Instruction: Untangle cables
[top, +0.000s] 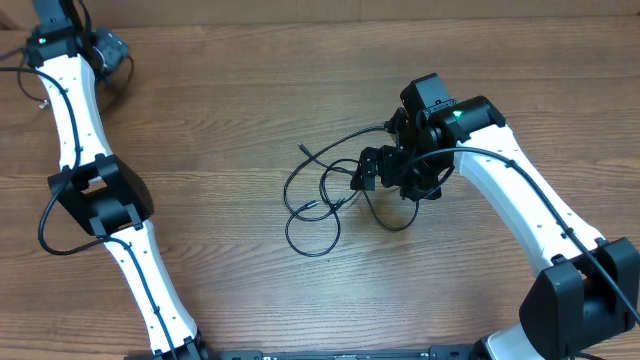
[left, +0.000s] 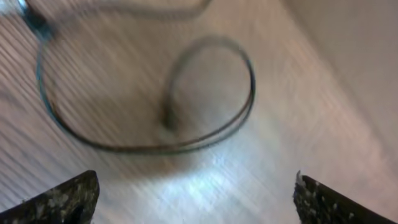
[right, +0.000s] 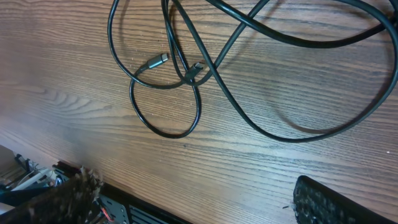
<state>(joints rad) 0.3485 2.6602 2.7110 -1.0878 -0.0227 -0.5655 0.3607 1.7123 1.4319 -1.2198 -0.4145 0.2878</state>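
Observation:
My left gripper will next move back from the table's corner and across onto the tangle's far piece of cable, because that cable is to the gripper's right in the overhead view.
Several thin black cables (top: 312, 208) lie in loose crossing loops at the table's middle. In the right wrist view the loops (right: 166, 132) spread ahead of the fingers, with a silver-tipped plug (right: 158, 60) among them. My right gripper (top: 385, 175) hovers over the right side of the tangle; it (right: 199, 199) is open and empty. My left gripper (top: 108, 50) is at the far left corner, apart from the tangle. It (left: 196, 205) is open and empty above another black cable loop (left: 124, 148), which is blurred.
The table (top: 230, 120) is brown wood. In the left wrist view its edge (left: 323, 68) runs close to the blurred loop. The arm bases and dark mounts stand along the near edge (right: 124, 208).

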